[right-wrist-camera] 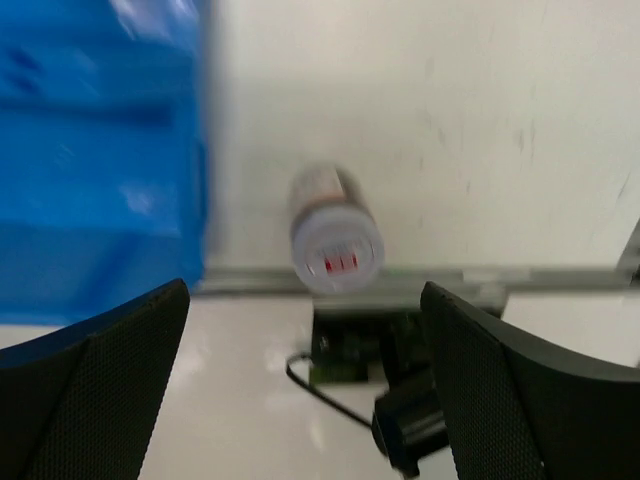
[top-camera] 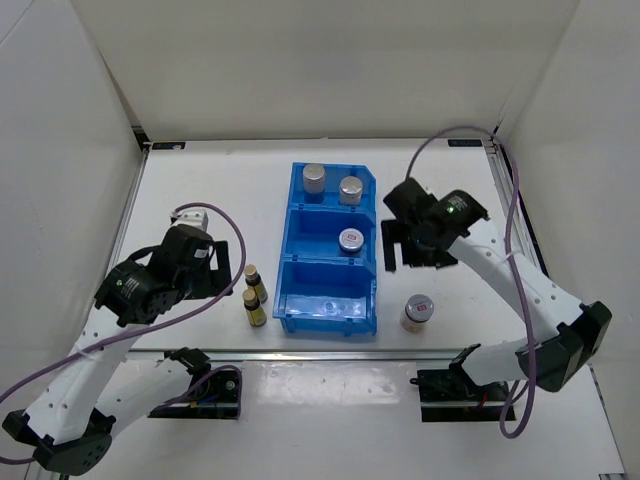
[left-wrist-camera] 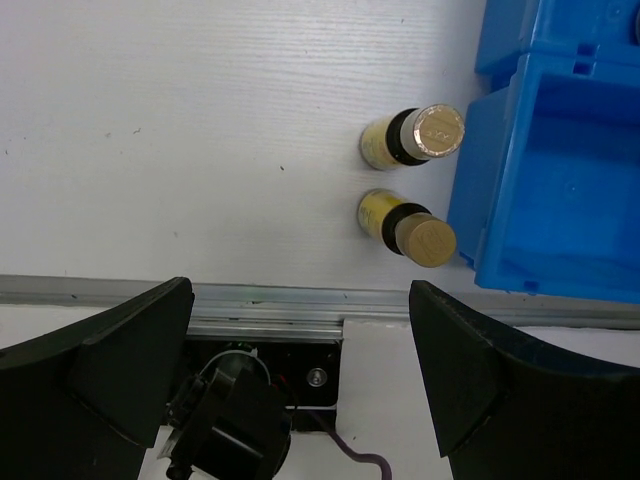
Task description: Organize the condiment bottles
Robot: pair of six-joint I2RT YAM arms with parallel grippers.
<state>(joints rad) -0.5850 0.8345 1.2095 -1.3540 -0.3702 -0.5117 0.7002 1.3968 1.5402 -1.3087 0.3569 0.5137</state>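
I will lower my right gripper next and then move it back around the white jar, because the jar stands outside the bin point(top-camera: 300, 235), nearer the bar than the gripper's open fingers.
Two silver-topped white cylinders point(top-camera: 314, 177) point(top-camera: 351, 189) stand in the far compartment of the blue bin point(top-camera: 300, 235). One white jar with a red-marked lid point(top-camera: 351, 240) sits in the middle compartment. A second such jar point(top-camera: 417, 311) stands on the table right of the bin; it is blurred in the right wrist view point(right-wrist-camera: 335, 235). Two amber bottles point(top-camera: 252, 277) point(top-camera: 254, 307) stand left of the bin, and both show in the left wrist view point(left-wrist-camera: 412, 137) point(left-wrist-camera: 405, 224). My left gripper point(top-camera: 228, 272) point(left-wrist-camera: 300, 370) is open and empty beside them. My right gripper point(top-camera: 405, 255) point(right-wrist-camera: 305, 380) is open and empty, above the table right of the bin, behind the jar.
The bin's near compartment point(top-camera: 329, 295) holds nothing. The bin's wall shows in the left wrist view point(left-wrist-camera: 560, 200) and the right wrist view point(right-wrist-camera: 100, 150). A metal rail point(left-wrist-camera: 300, 300) runs along the table's near edge. White walls enclose the table on three sides.
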